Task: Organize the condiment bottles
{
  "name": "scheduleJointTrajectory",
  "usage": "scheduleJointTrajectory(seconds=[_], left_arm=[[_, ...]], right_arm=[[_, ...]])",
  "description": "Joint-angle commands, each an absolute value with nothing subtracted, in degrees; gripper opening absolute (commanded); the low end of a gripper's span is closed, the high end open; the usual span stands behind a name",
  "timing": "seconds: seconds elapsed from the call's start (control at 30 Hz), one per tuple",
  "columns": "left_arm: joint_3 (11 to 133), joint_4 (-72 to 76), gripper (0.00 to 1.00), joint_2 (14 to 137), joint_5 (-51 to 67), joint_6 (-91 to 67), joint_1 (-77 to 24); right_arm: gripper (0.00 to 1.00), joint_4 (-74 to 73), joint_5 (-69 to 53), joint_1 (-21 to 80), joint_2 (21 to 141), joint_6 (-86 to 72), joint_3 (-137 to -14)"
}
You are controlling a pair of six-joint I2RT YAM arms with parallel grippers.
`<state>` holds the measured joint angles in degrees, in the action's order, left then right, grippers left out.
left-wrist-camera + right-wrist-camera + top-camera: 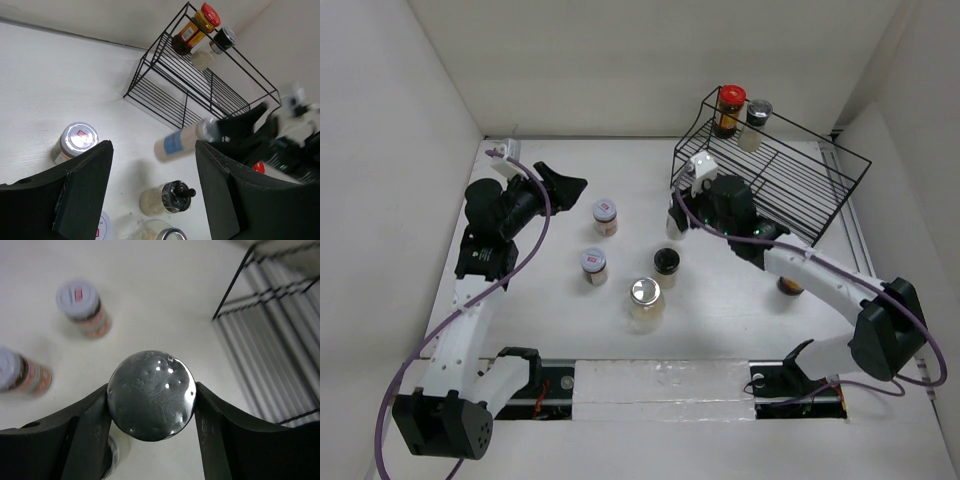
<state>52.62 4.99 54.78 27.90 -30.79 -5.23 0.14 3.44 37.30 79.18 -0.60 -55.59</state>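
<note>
Free top shelf [777,150] beside the silver-capped bottle is above and outward, so my right gripper next needs to go up and outward over it, lower the pale bottle and let go.
My right gripper [685,208] is shut on a pale spice bottle [182,142] with a blue label, gripped at its dark shiny cap [151,395] and held tilted above the table by the rack's front left corner. My left gripper [558,184] is open and empty, off the table at the left. Two white-capped jars [605,215] [594,265], a black-capped bottle [666,264] and a wider silver-lidded jar [645,300] stand mid-table. A red-capped bottle [730,108] and a silver-capped one [757,118] stand on the rack's top shelf at the back.
The black wire rack [790,180] stands at the back right against the walls. Another bottle [790,287] stands partly hidden under my right forearm. White walls close in the table on the left, back and right.
</note>
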Motion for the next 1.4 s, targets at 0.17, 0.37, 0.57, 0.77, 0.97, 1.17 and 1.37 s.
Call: scheduleJointTrajectory(seconds=[0.17, 0.37, 0.57, 0.77, 0.97, 1.17, 1.37], left_arm=[[51.59, 7.91, 0.62, 52.65, 29.00, -31.38, -5.01], [52.12, 7.91, 0.62, 52.65, 29.00, -31.38, -5.01], [52.12, 7.38, 0.62, 53.17, 28.39, -30.85, -5.01], [52.12, 7.38, 0.62, 53.78, 28.39, -30.85, -5.01], [52.12, 7.38, 0.62, 53.79, 28.39, -30.85, -5.01], [52.12, 7.38, 0.62, 53.79, 28.39, -30.85, -5.01], [52.12, 6.86, 0.62, 53.79, 28.39, -30.85, -5.01]], right_arm=[[0.44, 12.39, 5.91, 22.01, 73.39, 4.92, -77.77], [0.44, 5.46, 2.47, 11.00, 77.69, 4.92, -89.02], [0.44, 1.42, -0.26, 2.12, 82.87, 4.39, -95.17], [0.44, 0.09, -5.88, -2.28, 86.21, 2.72, -96.24], [0.44, -0.44, -7.82, -3.95, 89.21, 1.58, -96.24], [0.44, -1.14, -9.75, -4.48, 92.80, -0.08, -95.71], [0.44, -2.20, -11.69, -5.01, 96.32, -1.23, -95.71]])
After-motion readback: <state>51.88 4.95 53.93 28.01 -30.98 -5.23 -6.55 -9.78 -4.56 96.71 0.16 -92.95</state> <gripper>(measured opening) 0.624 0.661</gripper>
